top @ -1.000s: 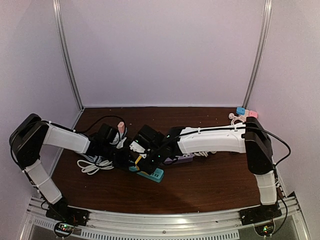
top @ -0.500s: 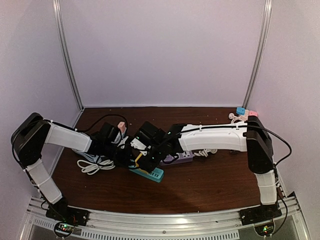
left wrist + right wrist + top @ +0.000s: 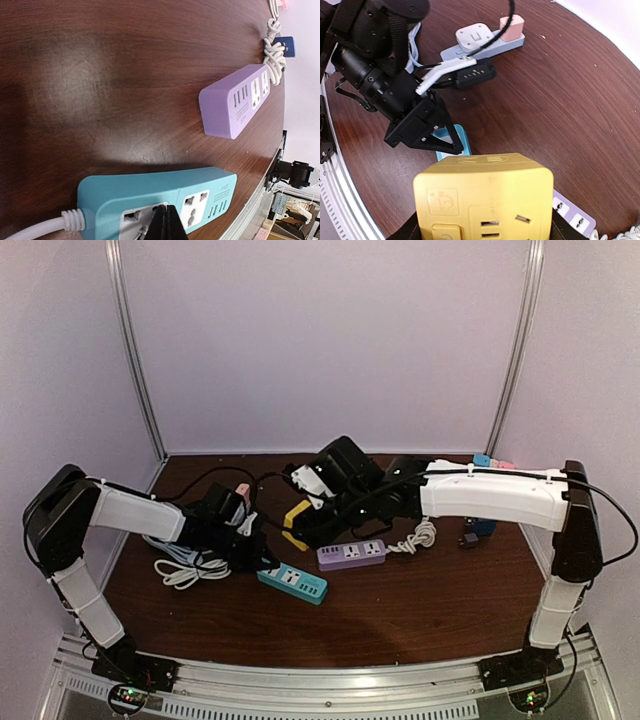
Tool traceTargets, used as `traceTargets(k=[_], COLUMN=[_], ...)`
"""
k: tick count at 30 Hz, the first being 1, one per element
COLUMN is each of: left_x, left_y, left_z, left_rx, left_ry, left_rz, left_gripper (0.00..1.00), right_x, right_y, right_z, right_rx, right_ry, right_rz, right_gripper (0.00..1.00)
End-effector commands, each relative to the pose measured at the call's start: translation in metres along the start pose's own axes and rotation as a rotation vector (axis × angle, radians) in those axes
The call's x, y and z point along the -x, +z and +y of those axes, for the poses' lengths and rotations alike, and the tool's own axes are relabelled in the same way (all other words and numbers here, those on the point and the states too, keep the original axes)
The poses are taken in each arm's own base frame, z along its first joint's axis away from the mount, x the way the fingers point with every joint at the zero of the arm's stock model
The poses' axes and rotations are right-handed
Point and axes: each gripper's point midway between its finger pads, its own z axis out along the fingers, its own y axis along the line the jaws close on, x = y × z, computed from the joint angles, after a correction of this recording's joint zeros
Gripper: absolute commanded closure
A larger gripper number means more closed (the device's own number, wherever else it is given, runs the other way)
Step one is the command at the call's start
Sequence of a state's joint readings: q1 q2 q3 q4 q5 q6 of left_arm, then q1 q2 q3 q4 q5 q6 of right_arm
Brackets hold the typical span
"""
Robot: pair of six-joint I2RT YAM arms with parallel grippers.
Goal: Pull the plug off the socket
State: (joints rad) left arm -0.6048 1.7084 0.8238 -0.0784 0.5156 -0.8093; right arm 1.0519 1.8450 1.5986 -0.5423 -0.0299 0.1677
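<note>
The right gripper swings to its right in the top view next, beyond the coiled cord, then lowers and releases the plug, since bare tabletop lies below.
A yellow cube-shaped plug (image 3: 482, 195) is held in my right gripper (image 3: 482, 222), which is shut on its sides. In the top view the yellow plug (image 3: 296, 516) hangs in the air above and behind the teal power strip (image 3: 293, 583), apart from it. My left gripper (image 3: 262, 562) is shut, its tips pressed down on the left end of the teal strip (image 3: 150, 192). In the left wrist view the closed fingertips (image 3: 166, 217) rest on an empty socket face. The strip's white cord (image 3: 35, 230) leaves at the left.
A purple power strip (image 3: 351, 554) lies just right of the teal one, with a coiled white cord (image 3: 420, 536). A light blue strip with a pink end (image 3: 490, 42) and a white plug lies behind. White cable loops (image 3: 185, 568) lie at left. Small blue and pink items (image 3: 482, 461) sit back right.
My right gripper has risen and drawn back to the right with the yellow plug, which has come off the teal strip. The left gripper has stayed pressed on the strip.
</note>
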Motion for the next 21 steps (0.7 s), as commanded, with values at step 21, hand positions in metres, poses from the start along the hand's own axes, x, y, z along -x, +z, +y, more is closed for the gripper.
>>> traceTargets(k=[21], left_x=[0.049], left_y=[-0.026], left_z=[-0.05], left_rx=[0.086], left_ry=[0.153], left_rz=[-0.044], left_gripper=[0.91], right_x=[-0.142], right_y=[-0.078], right_z=[-0.152], right_rx=[-0.026], right_ry=[0.803], right_rz=[-0.079], right_gripper=[0.53])
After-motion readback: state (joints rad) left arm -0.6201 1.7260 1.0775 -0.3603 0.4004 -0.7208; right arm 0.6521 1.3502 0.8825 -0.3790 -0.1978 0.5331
